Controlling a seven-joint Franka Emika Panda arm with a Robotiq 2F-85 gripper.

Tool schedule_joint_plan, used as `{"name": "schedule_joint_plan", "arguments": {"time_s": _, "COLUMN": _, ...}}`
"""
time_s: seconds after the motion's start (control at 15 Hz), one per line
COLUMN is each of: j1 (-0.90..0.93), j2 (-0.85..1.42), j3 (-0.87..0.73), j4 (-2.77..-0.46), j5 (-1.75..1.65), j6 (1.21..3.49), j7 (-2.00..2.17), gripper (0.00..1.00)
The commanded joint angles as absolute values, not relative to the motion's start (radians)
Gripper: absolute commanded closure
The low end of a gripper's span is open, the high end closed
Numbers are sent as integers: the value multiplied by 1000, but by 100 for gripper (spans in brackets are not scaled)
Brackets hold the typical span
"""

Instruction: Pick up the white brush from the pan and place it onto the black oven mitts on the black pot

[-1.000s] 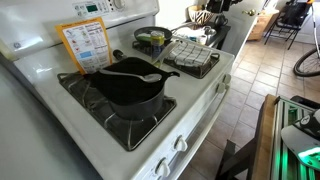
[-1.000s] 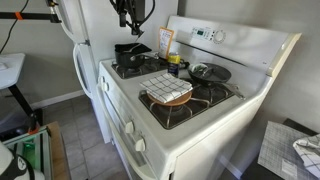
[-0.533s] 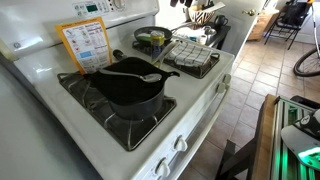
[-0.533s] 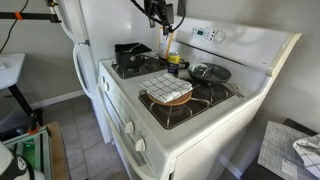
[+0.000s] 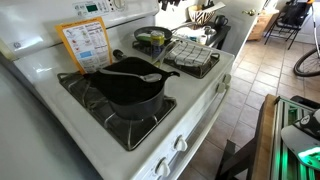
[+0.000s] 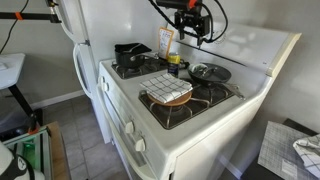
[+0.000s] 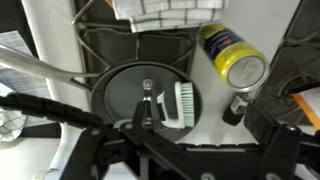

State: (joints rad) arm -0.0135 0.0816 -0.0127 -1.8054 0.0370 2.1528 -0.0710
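Note:
My gripper needs to go down until its open fingers are on both sides of the brush, because the white brush [image 7: 178, 103] lies in the pan [image 7: 120, 95] below with its long sides facing my fingers.
The white brush [image 7: 178, 103] with green bristles lies in the small dark grey pan [image 7: 120, 95] on a back burner. The pan also shows in both exterior views [image 5: 143, 33] [image 6: 212, 73]. My gripper [image 6: 192, 24] hangs high above the pan, open and empty; in the wrist view its dark fingers [image 7: 180, 150] frame the brush from above. The black pot [image 5: 132, 100] [image 6: 131, 56] sits on a front burner. The black oven mitts [image 5: 120, 72] lie draped over it, with a pale grey spoon-like utensil [image 5: 148, 77] on top.
A grey checked cloth [image 5: 190, 55] [image 6: 165, 86] lies on a burner beside the pan. A yellow can [image 7: 233, 57] and a small dark shaker [image 7: 235, 108] stand close to the pan. An orange card [image 5: 85, 45] leans on the stove's back panel.
My gripper has travelled along the stove from above the black pot to above the pan. Nothing on the stove has moved.

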Motion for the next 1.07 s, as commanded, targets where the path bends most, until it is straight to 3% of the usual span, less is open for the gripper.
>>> {"name": "schedule_joint_plan", "arguments": {"time_s": 0.0, "j1": -25, "j2": 106, "j3": -21, "j4": -1773, "j5": 28, "j6": 2153, "j7": -71, "gripper": 0}}
{"name": "schedule_joint_plan", "arguments": {"time_s": 0.27, "j1": -39, "j2": 160, "j3": -31, "j4": -1711, "j5": 20, "j6": 2152, "j7": -71, "gripper": 0}}
{"name": "schedule_joint_plan", "arguments": {"time_s": 0.6, "j1": -14, "j2": 225, "j3": -10, "j4": -1721, "j5": 38, "j6": 2362, "j7": -5, "gripper": 0}}
{"name": "schedule_joint_plan", "arguments": {"time_s": 1.0, "j1": 9, "j2": 314, "j3": 11, "j4": -1694, "j5": 24, "j6": 2361, "j7": -30, "gripper": 0}}
